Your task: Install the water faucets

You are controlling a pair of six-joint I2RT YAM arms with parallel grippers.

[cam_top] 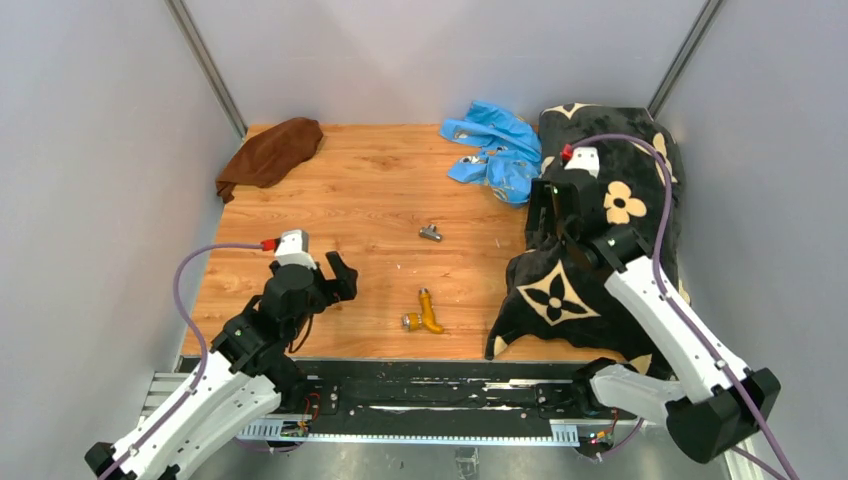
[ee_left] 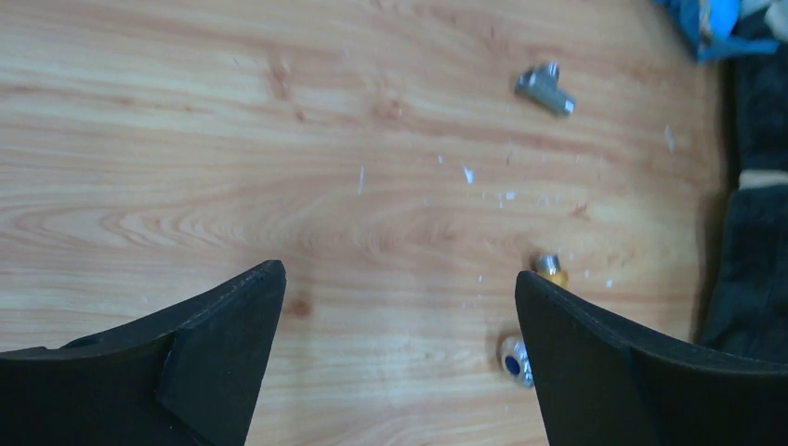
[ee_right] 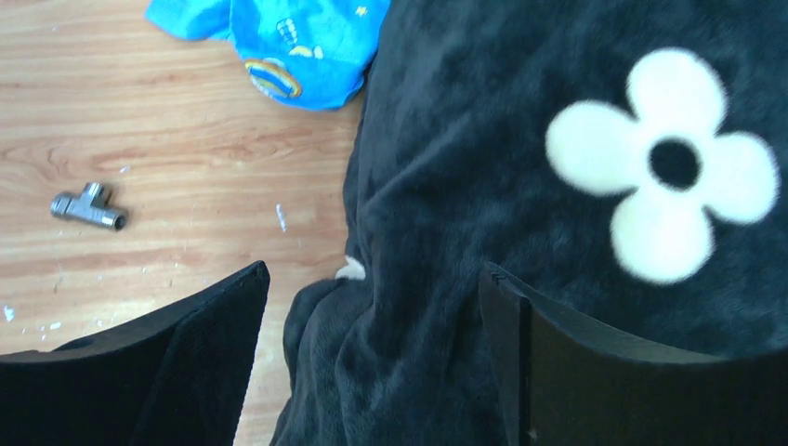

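Note:
My right gripper is higher than the fitting, which lies to the left in the top view. I will next move it toward the fitting, turn and go down onto its blanket-side end (cam_top: 437, 238) (ee_right: 113, 219).
The brass-orange bent tap spout (cam_top: 428, 312) lies on the wood table near the front middle, its round silver end toward the left. In the left wrist view only its two ends (ee_left: 514, 360) show beside the right finger. The silver-grey T-shaped fitting (cam_top: 431, 233) lies further back; it also shows in the left wrist view (ee_left: 545, 89) and the right wrist view (ee_right: 89, 206). My left gripper (cam_top: 335, 280) is open and empty, left of the spout. My right gripper (cam_top: 548, 205) is open and empty above the black blanket.
A black blanket with cream flower patterns (cam_top: 600, 250) covers the table's right side. A bright blue printed cloth (cam_top: 497, 148) lies at the back beside it. A brown cloth (cam_top: 272, 152) lies at the back left corner. Grey walls enclose the table.

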